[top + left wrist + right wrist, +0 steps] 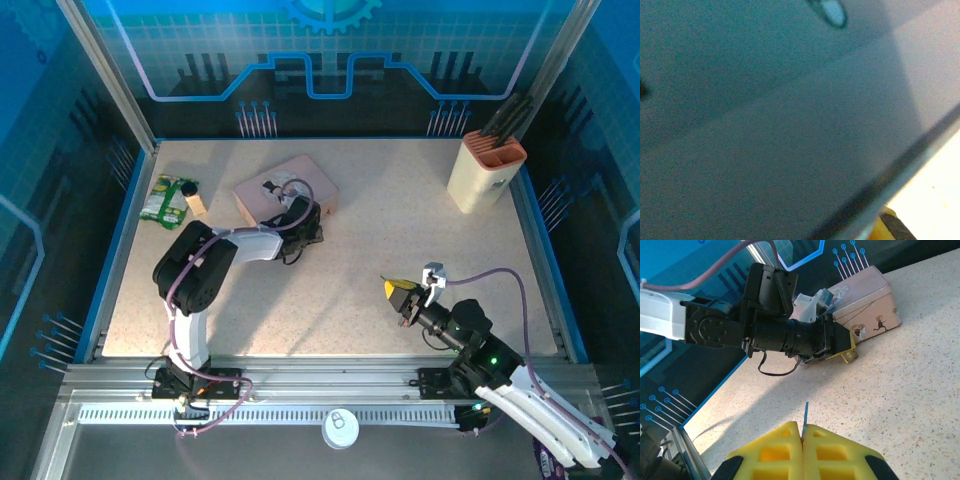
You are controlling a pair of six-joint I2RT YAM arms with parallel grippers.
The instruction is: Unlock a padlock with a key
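Observation:
My left gripper draws the padlock (850,354) back and toward the right gripper over the bare tabletop between them next and releases it, since the key sits well apart.
In the right wrist view my right gripper (802,427) has its yellow fingers pressed together on the key (805,415). The key's thin blade sticks out forward over the speckled table. From above, the right gripper (397,292) hovers right of centre. My left gripper (840,342) lies low beside the pink tin (867,305), and the small brass padlock (850,354) sits pinched at its yellow tips, a little above the table surface. Seen from the top, the left gripper (312,232) is right at the tin (285,185). The left wrist view is a close, blurred dark surface with one yellow fingertip (886,226) at the bottom.
A cream holder with dark utensils (487,170) stands at the back right. A green packet (160,200) and a small bottle (191,192) lie at the back left. A white lid (340,428) rests on the front rail. Blue-edged walls ring the table.

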